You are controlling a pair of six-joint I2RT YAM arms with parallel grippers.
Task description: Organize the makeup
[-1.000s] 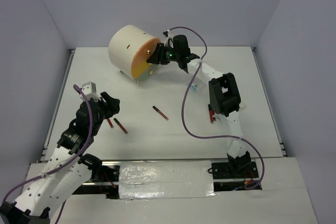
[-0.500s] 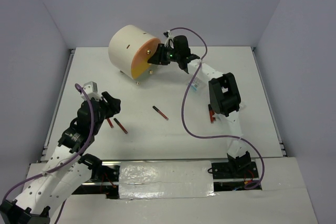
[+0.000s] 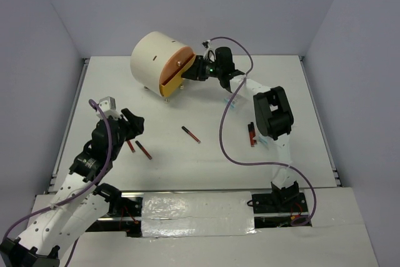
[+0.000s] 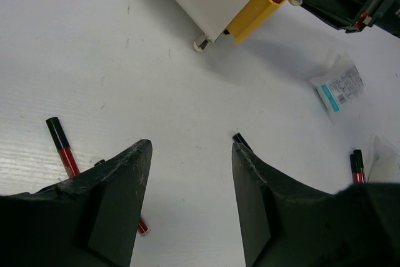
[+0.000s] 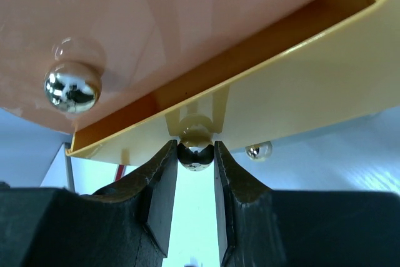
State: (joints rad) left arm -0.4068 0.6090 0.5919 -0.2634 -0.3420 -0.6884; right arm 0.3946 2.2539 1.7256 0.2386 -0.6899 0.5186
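My right gripper pulls the round metal knob [image 5: 195, 156] back toward the clear packet next, then releases it, since the yellow drawer stands only partly open.
The cream chest [image 3: 153, 57] lies at the back of the table, its lower yellow drawer [image 3: 172, 82] pulled partly out. My right gripper [image 3: 192, 72] is shut on that drawer's round metal knob [image 5: 195, 156], which sits between the fingertips in the right wrist view. My left gripper [image 3: 133, 123] is open and empty, hovering over two black-and-red sticks [image 3: 143, 150]. One stick [image 4: 62, 150] shows left of its fingers. Another stick [image 3: 190, 134] lies mid-table and two more [image 3: 251, 134] by the right arm. A clear packet [image 4: 339, 87] lies right of the chest.
The orange upper drawer [image 5: 156, 23] is closed, its own knob [image 5: 72, 85] left of mine. The chest stands on small round feet [image 4: 201, 43]. A second packet [image 3: 264, 142] lies under the right arm. Purple cables loop off both arms.
My right gripper has drawn back to the right with the knob, and the yellow drawer has slid out of the chest. The left arm has hardly moved.
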